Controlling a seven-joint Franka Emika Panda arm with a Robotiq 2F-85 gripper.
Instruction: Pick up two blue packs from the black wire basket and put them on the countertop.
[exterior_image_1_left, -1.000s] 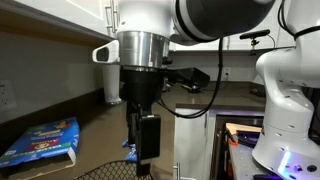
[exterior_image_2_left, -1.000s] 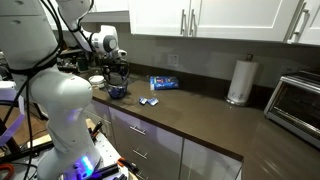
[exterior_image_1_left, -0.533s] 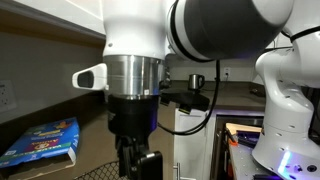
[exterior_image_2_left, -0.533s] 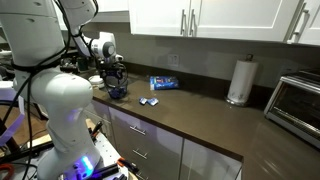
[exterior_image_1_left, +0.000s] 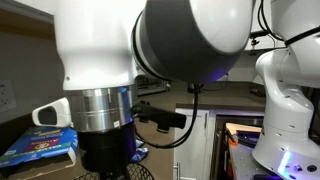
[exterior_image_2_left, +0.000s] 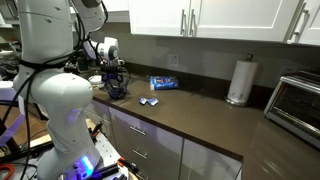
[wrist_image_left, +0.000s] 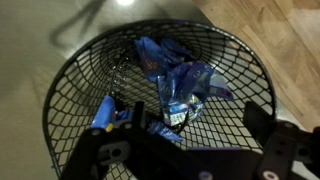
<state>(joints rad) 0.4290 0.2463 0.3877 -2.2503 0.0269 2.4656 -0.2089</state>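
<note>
The crinkled blue pack (wrist_image_left: 184, 82) is inside the basket, below my gripper's open fingers, so I should lower my gripper past the wire rim onto the pack and close.
The black wire basket (wrist_image_left: 70, 90) fills the wrist view and holds several crinkled blue packs (wrist_image_left: 172, 72); one more pack (wrist_image_left: 103, 115) lies by its left wall. My gripper (wrist_image_left: 195, 120) is open just above the basket, its fingers on either side of a pack with a white barcode patch (wrist_image_left: 176, 108). In an exterior view the gripper (exterior_image_2_left: 113, 80) hangs over the basket (exterior_image_2_left: 118, 93) at the left end of the countertop (exterior_image_2_left: 200, 118). Two small blue packs lie on the countertop beside the basket.
A large flat blue box (exterior_image_2_left: 164, 83) (exterior_image_1_left: 40, 140) lies behind the basket. A paper towel roll (exterior_image_2_left: 238, 80) and a toaster oven (exterior_image_2_left: 298, 100) stand far along the counter. White cabinets hang above. The arm's body blocks most of one exterior view.
The arm has swung towards the camera and lowered; the gripper has settled closer over the basket. The packs on the countertop have not moved.
</note>
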